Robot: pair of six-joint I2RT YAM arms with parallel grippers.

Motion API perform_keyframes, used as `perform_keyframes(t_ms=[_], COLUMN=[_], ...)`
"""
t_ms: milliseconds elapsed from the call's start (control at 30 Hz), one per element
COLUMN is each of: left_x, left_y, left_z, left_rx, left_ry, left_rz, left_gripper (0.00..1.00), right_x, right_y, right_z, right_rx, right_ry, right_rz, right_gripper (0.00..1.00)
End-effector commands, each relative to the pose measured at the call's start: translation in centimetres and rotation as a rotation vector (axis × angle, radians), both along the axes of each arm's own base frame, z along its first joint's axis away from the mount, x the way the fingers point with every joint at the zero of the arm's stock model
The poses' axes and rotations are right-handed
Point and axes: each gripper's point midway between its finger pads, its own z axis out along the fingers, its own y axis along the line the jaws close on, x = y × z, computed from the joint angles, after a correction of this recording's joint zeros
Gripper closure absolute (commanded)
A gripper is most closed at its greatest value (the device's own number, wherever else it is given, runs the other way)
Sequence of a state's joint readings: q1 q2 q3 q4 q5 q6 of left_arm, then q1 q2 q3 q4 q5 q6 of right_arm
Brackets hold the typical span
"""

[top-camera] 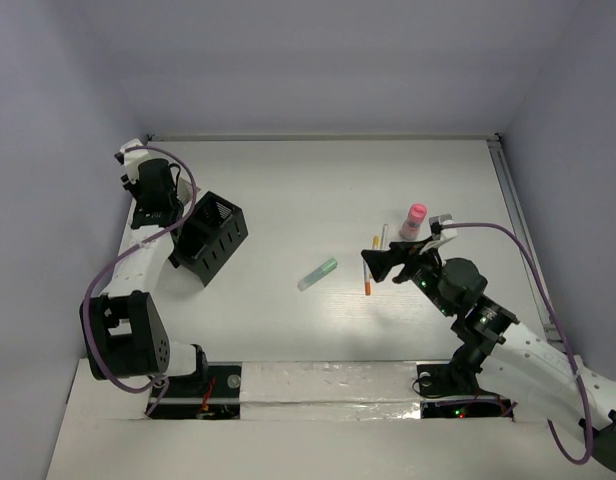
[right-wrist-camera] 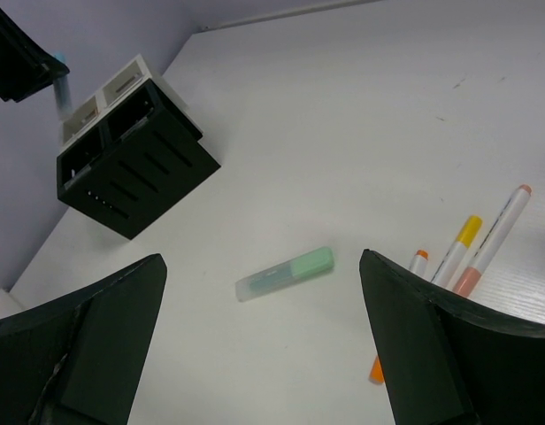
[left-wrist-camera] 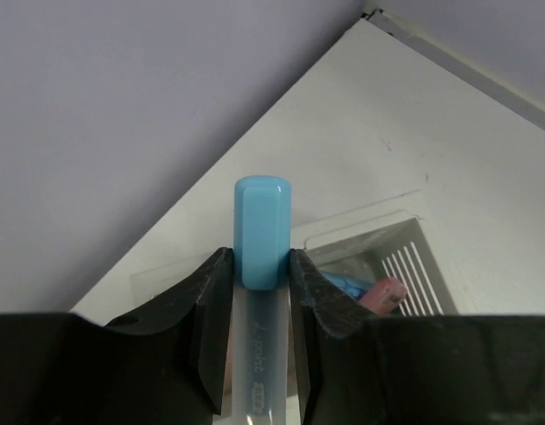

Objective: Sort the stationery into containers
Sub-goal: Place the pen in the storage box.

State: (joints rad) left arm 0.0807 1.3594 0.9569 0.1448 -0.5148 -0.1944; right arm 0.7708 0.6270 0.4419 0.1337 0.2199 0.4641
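Note:
The left gripper lowers the blue-capped marker next, shifting away from the pink marker's cup over the neighbouring white one.
My left gripper [left-wrist-camera: 259, 266] is shut on a blue-capped marker [left-wrist-camera: 261, 226] and holds it above a white mesh cup [left-wrist-camera: 414, 257] that has a blue and a pink marker in it. In the top view the left gripper [top-camera: 156, 192] is at the far left, beside the black slotted organiser [top-camera: 213, 238]. My right gripper [right-wrist-camera: 261, 319] is open and empty above a green marker [right-wrist-camera: 286, 273] lying flat on the table. The top view shows the right gripper [top-camera: 381, 262] and the green marker [top-camera: 318, 273] too. Thin white pens [right-wrist-camera: 458, 248] lie by its right finger.
A small pink bottle [top-camera: 415, 220] stands beyond the right gripper. The pens [top-camera: 370, 270] lie partly under that gripper. In the right wrist view two white cups [right-wrist-camera: 87, 111] stand behind the black organiser [right-wrist-camera: 135, 177]. A metal rail [top-camera: 510, 190] runs along the right table edge.

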Motion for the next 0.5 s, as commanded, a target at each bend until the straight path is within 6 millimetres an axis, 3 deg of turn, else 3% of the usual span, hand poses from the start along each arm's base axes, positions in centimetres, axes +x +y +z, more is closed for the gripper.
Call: perform_keyframes(t_ms=[0,467], left_x=[0.1,0.9], left_y=[1.5,3.3], left_z=[1.6,-0.4], left_rx=[0.06,0.105], left_ry=[-0.055,-0.008], left_rz=[0.056,0.082], left_gripper=[0.82,0.82], right_x=[0.2,0.5], right_y=[0.0,-0.1], right_z=[1.5,1.3], right_rx=[0.029,0.021], right_ry=[-0.037,-0.039], right_rz=[-0.005,-0.015], right_gripper=[0.04,0.04])
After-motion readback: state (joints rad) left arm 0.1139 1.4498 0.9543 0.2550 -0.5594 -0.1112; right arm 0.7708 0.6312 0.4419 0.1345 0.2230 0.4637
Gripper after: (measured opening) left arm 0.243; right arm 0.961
